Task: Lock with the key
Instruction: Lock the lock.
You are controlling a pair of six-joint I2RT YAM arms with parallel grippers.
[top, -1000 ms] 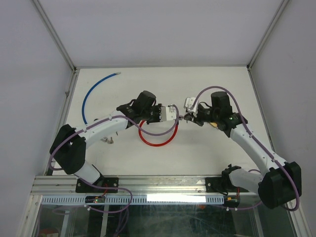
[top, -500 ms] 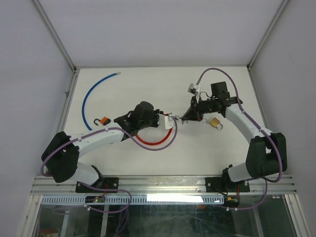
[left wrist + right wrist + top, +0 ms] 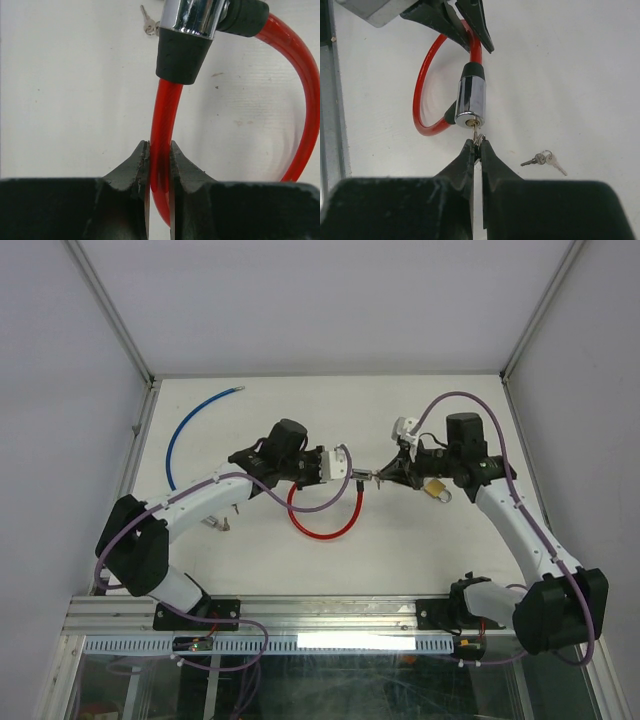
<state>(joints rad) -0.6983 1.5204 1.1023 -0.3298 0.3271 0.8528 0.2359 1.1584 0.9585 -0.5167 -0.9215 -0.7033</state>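
My right gripper will next move off the cylinder, outward and down, to let go of the key, because clear tabletop lies below and outward, beyond the brass padlock.
A red cable lock (image 3: 322,534) is held above the white table. My left gripper (image 3: 343,473) is shut on the red cable (image 3: 164,112) just below the black collar of its chrome cylinder (image 3: 196,16). In the right wrist view the cylinder (image 3: 471,99) faces me with a key (image 3: 476,133) seated in its keyhole. My right gripper (image 3: 477,146) is shut on the key's head and ring. From above, the right gripper (image 3: 379,477) meets the left one end to end at the cylinder.
A brass padlock (image 3: 437,489) lies under my right wrist. A blue cable (image 3: 187,428) curves along the far left. Spare keys (image 3: 544,159) lie on the table, seen from above as keys (image 3: 221,525) beside the left arm. A metal rail (image 3: 329,100) bounds the table.
Both arms have changed posture while the grippers stay joined at the lock cylinder. The left forearm now covers the small orange padlock that showed half a second ago.
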